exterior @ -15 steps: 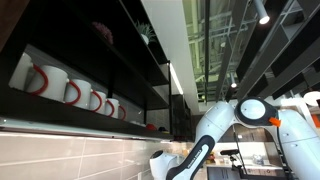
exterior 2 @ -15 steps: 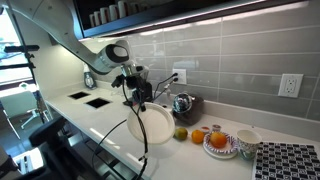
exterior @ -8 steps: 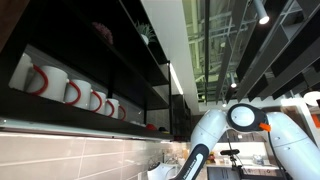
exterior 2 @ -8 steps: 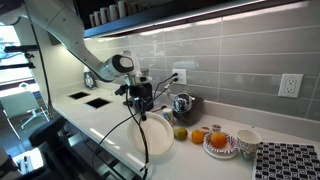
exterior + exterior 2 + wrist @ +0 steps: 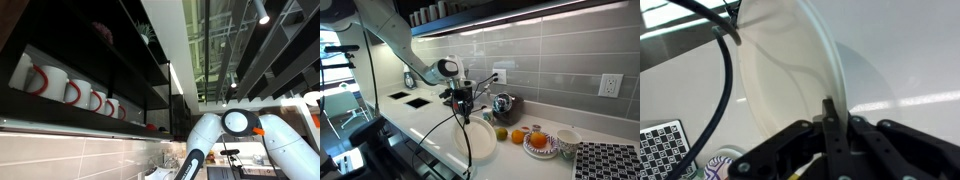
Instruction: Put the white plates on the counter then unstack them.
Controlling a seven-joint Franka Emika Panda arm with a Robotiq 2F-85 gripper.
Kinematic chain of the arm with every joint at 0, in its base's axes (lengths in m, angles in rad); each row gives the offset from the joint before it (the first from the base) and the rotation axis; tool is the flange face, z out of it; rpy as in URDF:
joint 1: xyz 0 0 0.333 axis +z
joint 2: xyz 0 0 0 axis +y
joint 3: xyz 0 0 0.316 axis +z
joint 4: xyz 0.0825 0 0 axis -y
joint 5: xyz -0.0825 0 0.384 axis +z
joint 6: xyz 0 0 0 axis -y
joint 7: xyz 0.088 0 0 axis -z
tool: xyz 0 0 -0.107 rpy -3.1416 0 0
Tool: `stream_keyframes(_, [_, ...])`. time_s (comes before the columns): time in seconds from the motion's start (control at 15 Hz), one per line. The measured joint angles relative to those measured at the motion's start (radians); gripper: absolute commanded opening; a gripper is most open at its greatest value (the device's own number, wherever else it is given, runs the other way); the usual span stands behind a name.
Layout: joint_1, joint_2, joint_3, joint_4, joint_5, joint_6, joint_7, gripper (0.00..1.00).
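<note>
My gripper should next lower slightly and then open its fingers to release the white plates' upper rim, as the white counter is below it.
The white plates (image 5: 480,142) look like one white disc, tilted with the lower edge at or just above the white counter (image 5: 420,120). My gripper (image 5: 467,117) points down and is shut on their upper rim. In the wrist view the plates (image 5: 790,70) fill the middle, and my gripper (image 5: 832,118) clamps the rim between its black fingers. I cannot tell how many plates are in the stack. In an exterior view only the arm (image 5: 215,135) shows; the gripper and the plates are out of frame.
Right of the plates lie a green fruit (image 5: 500,133), an orange (image 5: 518,136), a patterned plate of fruit (image 5: 540,144), a patterned cup (image 5: 567,140) and a black-and-white mat (image 5: 605,162). A jar with a metal top (image 5: 503,104) stands at the tiled wall. A black cable (image 5: 725,95) hangs beside the plates. Mugs (image 5: 70,92) line a high shelf.
My arm has lowered, carrying the plates with it. The plates now sit lower.
</note>
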Motion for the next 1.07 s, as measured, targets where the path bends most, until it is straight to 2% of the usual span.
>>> stream_keyframes(0.4, [0.000,0.052,-0.006,0.052,0.031,-0.001,-0.041,0.01])
stream_keyframes(0.47, [0.000,0.059,-0.006,0.060,0.038,-0.001,-0.049,0.30])
stream_keyframes(0.53, [0.000,0.067,-0.007,0.066,0.042,-0.002,-0.057,0.32])
stream_keyframes(0.67, [0.000,0.078,-0.008,0.078,0.045,-0.002,-0.066,0.44])
stream_keyframes(1.07, [0.000,0.082,-0.008,0.106,0.060,-0.002,-0.085,0.86])
